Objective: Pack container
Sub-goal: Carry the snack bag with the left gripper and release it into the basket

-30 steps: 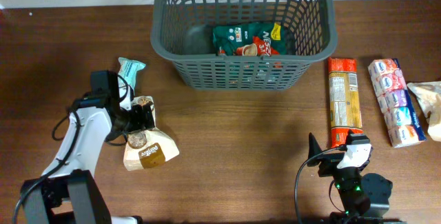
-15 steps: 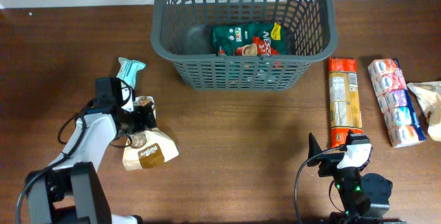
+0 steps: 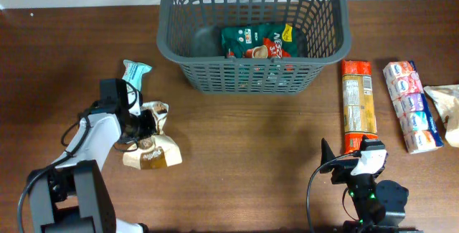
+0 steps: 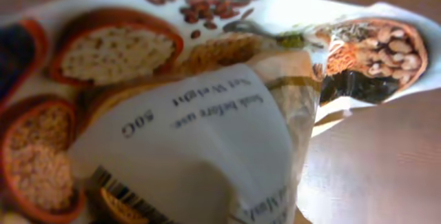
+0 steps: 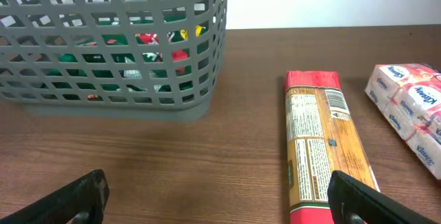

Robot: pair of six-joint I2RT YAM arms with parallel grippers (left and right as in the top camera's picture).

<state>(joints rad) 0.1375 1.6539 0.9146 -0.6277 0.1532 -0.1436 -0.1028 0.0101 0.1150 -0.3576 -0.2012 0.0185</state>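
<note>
I should lift the grain packet outward over the basket's rim with my left gripper because the basket's side is in the way. Then I should let it drop onto the green packet.
The container is a dark grey lattice basket at the back middle, also seen in the right wrist view. A green packet lies inside it. My left gripper is shut on the crumpled top of a white-and-brown grain packet lying left of centre. That packet fills the left wrist view and hides the fingers. My right gripper is at the front right, open with bare table and the near end of the orange-and-red pack between its fingers.
A teal packet lies just behind the left gripper. A long orange-and-red pack lies ahead of the right gripper. Further right are a tissue multipack and a beige bag.
My left gripper has shut on the top of the grain packet, which is now bunched up and shifted slightly. The right arm has not moved.
</note>
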